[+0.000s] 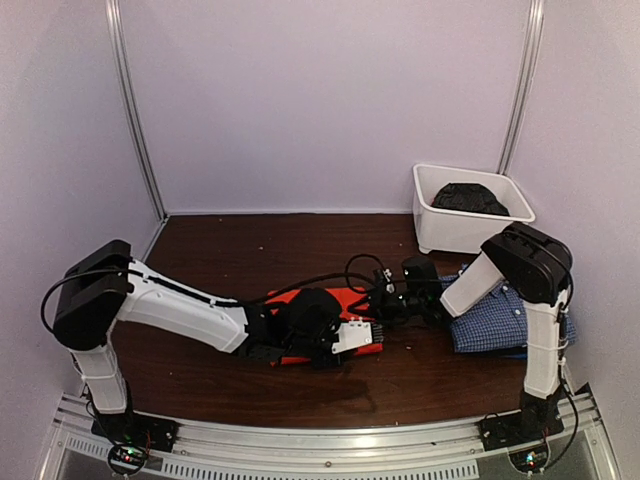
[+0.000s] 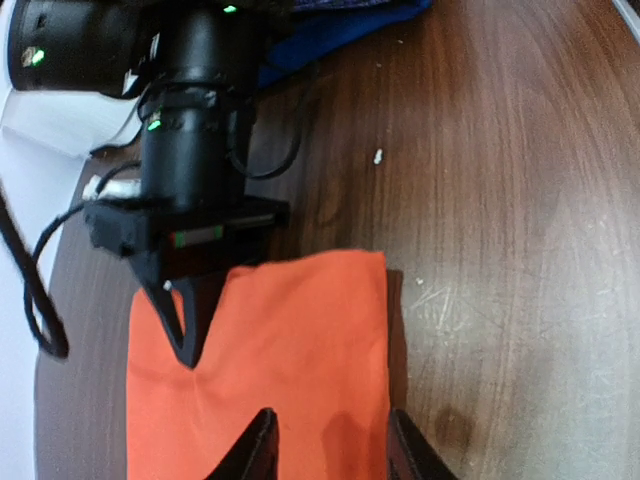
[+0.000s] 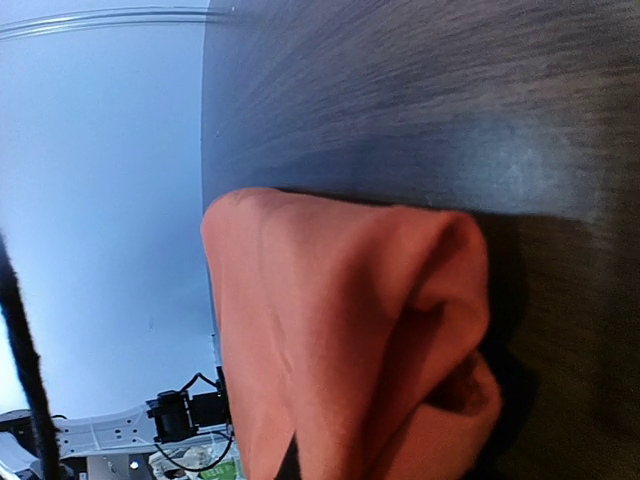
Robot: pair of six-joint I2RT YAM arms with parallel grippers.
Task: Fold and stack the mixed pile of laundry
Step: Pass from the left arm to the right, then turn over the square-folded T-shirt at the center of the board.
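The folded shirt is to the left of my right gripper in the top view. My right gripper will next lift the shirt, swing it across and lower it to release it.
The bright orange T-shirt (image 1: 288, 297) lies folded on the table at the middle; it also shows in the left wrist view (image 2: 290, 360) and fills the right wrist view (image 3: 330, 330). My left gripper (image 1: 355, 336) is open, its fingers (image 2: 256, 448) above the shirt's near right part, clear of it. My right gripper (image 1: 382, 304) reaches in from the right and is shut on the shirt's far edge (image 2: 186, 340); the cloth hides most of its fingers (image 3: 291, 463). The blue-and-white check shirt (image 1: 495, 318) lies folded at the right. A black garment (image 1: 470, 197) sits in the tub.
The white plastic tub (image 1: 450, 236) stands at the back right, against the wall. The dark wooden table (image 1: 230, 250) is bordered by pale walls on three sides. A blue cloth edge (image 2: 335, 25) shows beyond the right arm.
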